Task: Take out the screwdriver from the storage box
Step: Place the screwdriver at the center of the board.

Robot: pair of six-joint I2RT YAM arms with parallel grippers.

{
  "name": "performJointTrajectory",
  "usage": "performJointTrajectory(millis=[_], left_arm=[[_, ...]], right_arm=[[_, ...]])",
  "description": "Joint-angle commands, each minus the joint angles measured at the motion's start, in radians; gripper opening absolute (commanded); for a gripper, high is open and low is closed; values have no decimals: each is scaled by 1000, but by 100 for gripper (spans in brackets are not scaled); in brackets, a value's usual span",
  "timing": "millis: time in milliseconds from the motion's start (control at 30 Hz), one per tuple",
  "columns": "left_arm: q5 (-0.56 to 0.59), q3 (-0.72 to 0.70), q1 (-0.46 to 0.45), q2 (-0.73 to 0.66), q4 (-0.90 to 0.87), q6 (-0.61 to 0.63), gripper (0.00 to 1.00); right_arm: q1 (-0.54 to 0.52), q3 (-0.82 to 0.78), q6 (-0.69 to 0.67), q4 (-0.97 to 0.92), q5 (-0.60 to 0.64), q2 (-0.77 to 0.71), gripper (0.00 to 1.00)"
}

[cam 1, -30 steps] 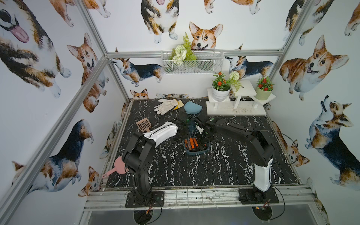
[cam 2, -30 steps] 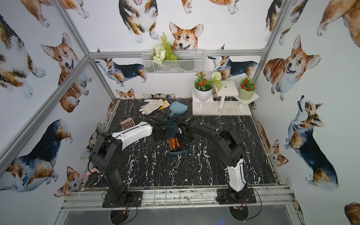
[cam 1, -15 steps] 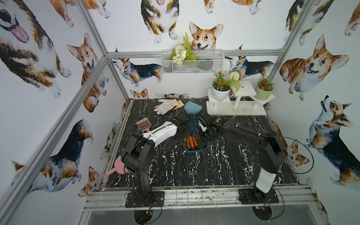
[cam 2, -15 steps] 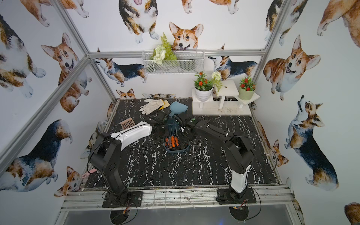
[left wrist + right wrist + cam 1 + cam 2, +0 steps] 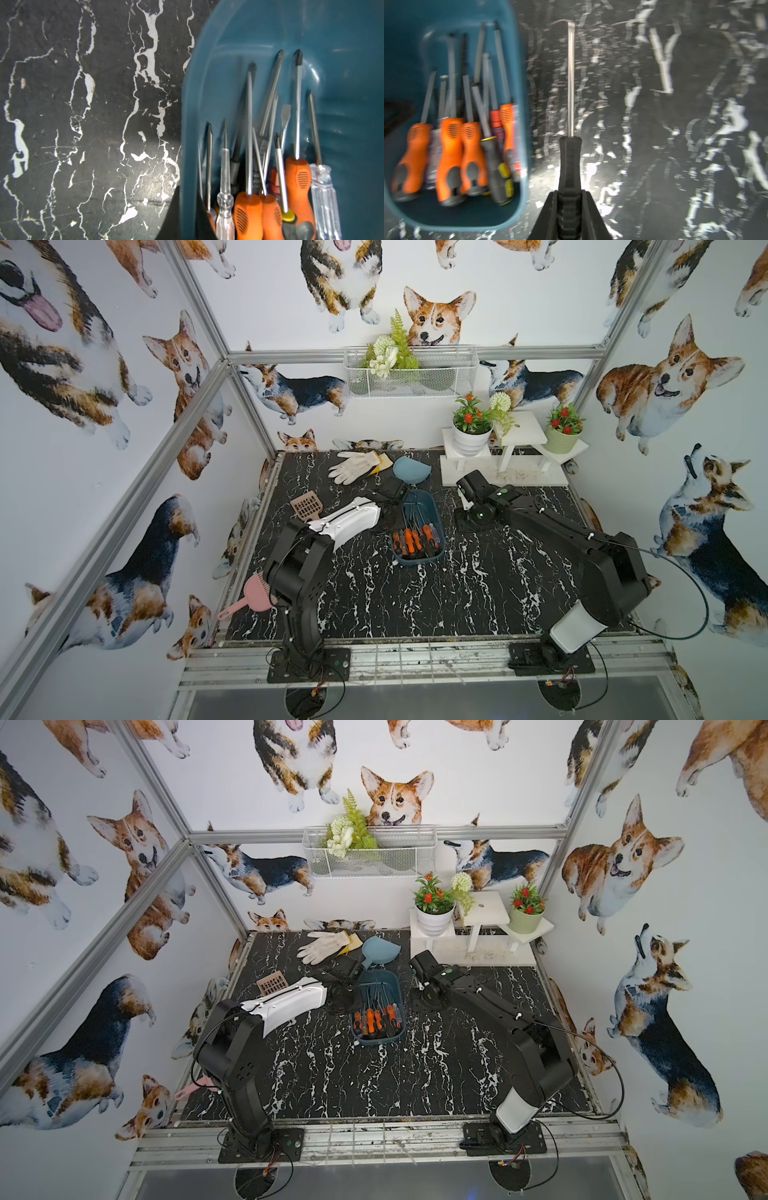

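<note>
The screwdriver is clear of the box, so the right gripper next needs to move away from the side of the box (image 5: 419, 565), go down to the bare marble and let go of the screwdriver's handle.
The storage box (image 5: 419, 565) is a dark teal tub at the middle of the table, seen in both top views, with several screwdrivers (image 5: 415, 540) lying in it, most with orange handles. My left gripper (image 5: 187, 209) is shut on the box's side wall (image 5: 188, 135), one finger outside and one inside. My right gripper (image 5: 569, 196) is shut on the black handle of a screwdriver (image 5: 570, 162). Its bare shaft (image 5: 571, 83) points out over the marble table, outside the box (image 5: 520, 68) and beside its wall.
A white glove (image 5: 353, 466) and a lighter blue dustpan (image 5: 409, 470) lie behind the box. A brown slotted scoop (image 5: 306, 506) and a pink scoop (image 5: 249, 599) sit at the left edge. A white stand with potted plants (image 5: 503, 456) fills the back right corner.
My right arm has swung to the right, from over the box to the table beside it, with the black-handled screwdriver in its grip. The left arm and the box have stayed put.
</note>
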State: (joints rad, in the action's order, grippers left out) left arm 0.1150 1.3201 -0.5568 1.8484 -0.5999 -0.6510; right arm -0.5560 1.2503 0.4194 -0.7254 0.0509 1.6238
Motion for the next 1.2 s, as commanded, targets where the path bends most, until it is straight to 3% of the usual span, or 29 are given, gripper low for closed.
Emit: performJointTrajectory(millis=[0,233,933,1000,1033,1167], left_arm=[[-12,11,-1,1,38,5,0],[-21,15,-2,8,29,10,0],[-2,10,-1,6,19,14,0],[-4,10,-1,6,20,14,0],[-6,11,0,5,22,15,0],[-11,10,-1,8,22,14,0]], right_arm=[[57,-33,-33,-8,16,-3,0],[154,-101,-67,13,-7,28,0],[159,-58,-128,-38,4,211,1],[159,-55,-125,-41,1,214,8],[160,-52,-125,-43,-2,216,17],[159,-49,-120,-46,-10,213,30]])
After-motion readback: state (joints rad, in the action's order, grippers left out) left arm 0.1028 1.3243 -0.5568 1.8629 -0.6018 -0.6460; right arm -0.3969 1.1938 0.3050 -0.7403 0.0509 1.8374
